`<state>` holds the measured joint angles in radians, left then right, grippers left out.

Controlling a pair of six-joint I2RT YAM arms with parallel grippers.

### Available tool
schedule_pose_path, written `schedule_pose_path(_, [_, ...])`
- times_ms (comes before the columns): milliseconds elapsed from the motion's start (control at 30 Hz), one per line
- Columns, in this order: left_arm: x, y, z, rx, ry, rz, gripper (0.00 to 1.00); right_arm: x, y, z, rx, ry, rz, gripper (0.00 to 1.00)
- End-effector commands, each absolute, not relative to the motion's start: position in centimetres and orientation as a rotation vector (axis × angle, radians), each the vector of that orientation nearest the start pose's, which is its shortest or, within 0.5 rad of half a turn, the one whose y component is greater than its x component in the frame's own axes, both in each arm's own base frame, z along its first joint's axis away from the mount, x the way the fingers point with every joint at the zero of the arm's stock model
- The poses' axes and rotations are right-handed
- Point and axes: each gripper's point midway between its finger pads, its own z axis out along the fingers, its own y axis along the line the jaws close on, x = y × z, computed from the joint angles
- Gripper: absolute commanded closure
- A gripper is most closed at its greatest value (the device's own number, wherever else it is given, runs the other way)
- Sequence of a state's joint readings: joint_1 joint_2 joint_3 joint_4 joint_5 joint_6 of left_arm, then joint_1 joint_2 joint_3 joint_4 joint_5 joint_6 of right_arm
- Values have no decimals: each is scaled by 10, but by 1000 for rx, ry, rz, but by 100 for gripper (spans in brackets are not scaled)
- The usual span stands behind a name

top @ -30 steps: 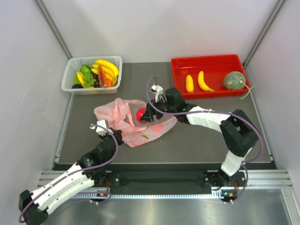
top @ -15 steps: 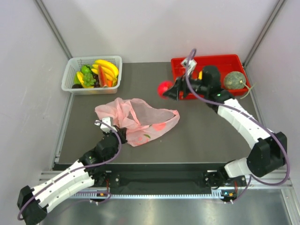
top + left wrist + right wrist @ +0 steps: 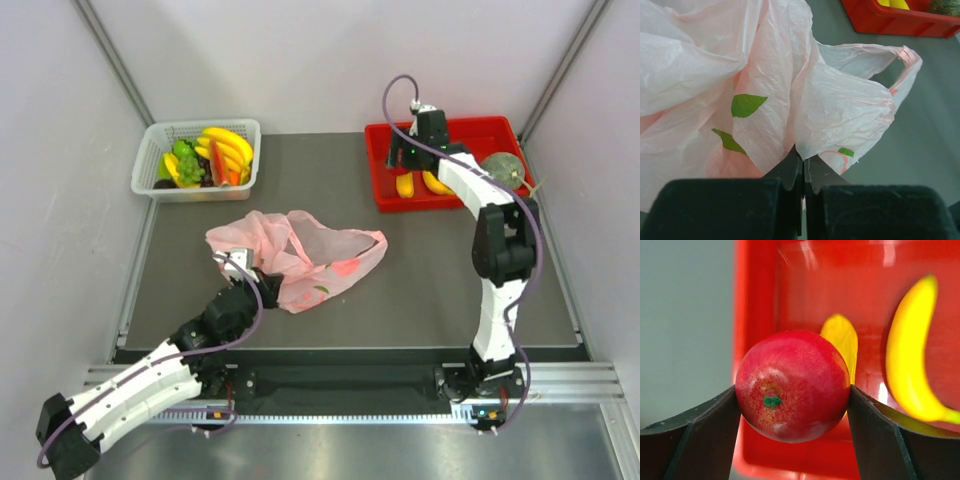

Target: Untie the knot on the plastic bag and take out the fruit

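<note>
The small red fruit (image 3: 792, 370) hangs above the red tray, so it goes down in my right gripper toward the red tray's bottom (image 3: 802, 317) beside the yellow oblong thing for release next.
The pink plastic bag (image 3: 300, 255) lies crumpled and open mid-table; no knot shows, and one loose loop handle (image 3: 905, 55) sticks out. My left gripper (image 3: 258, 287) is shut on the bag's near film (image 3: 840, 105), jaws pinched together (image 3: 803, 159). My right gripper (image 3: 405, 163) is over the left part of the red tray (image 3: 450, 130) and is gripping a red fruit (image 3: 792, 370) between wide-set jaws, held above the tray floor (image 3: 805, 280). In the tray lie a yellow oblong (image 3: 404, 185), a yellow banana (image 3: 435, 183) and the green melon (image 3: 500, 170).
A white basket (image 3: 150, 165) with larger bananas, grapes and slices stands at the back left. Metal frame posts and grey walls close in the table on both sides. The right arm stretches along the table's right side.
My right gripper has carried the red fruit from the bag, up and right, to above the red tray. The left gripper has kept its hold; the bag settled slightly flatter.
</note>
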<state>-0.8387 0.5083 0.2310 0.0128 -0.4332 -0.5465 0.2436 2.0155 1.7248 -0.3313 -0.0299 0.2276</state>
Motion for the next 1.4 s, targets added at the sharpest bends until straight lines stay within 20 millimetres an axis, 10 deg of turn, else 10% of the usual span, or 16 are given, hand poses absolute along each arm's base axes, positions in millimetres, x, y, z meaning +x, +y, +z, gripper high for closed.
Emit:
schedule_pose_path(0, [218, -179, 177, -4, 1747, -707, 100, 558, 149, 156, -14, 2239, 253, 100])
schedule_pose_path(300, [216, -184, 185, 22, 1711, -752, 100, 562, 158, 100, -32, 2371, 295, 100])
schedule_pose_path(633, [215, -176, 183, -10, 1707, -732, 100, 559, 97, 90, 103, 2408, -76, 100])
schedule_pose_path(700, [215, -174, 184, -17, 1699, -731, 100, 560, 91, 110, 113, 2355, -99, 87])
schedule_pose_path(800, [215, -171, 185, -27, 1695, -722, 100, 553, 97, 132, 62, 2319, -41, 25])
schedule_pose_path(867, [215, -169, 187, -37, 1693, -716, 100, 547, 109, 162, 3, 2267, 34, 0])
schedule_pose_path(1100, [221, -139, 169, -188, 1762, -569, 100, 482, 171, 245, -196, 2081, 318, 1])
schedule_pose_path(1200, [224, -115, 165, -315, 1764, -469, 76, 441, 214, 265, -342, 2040, 411, 0])
schedule_pose_path(1367, [224, -107, 173, -369, 1726, -470, 24, 374, 290, 241, -643, 2068, 542, 0])
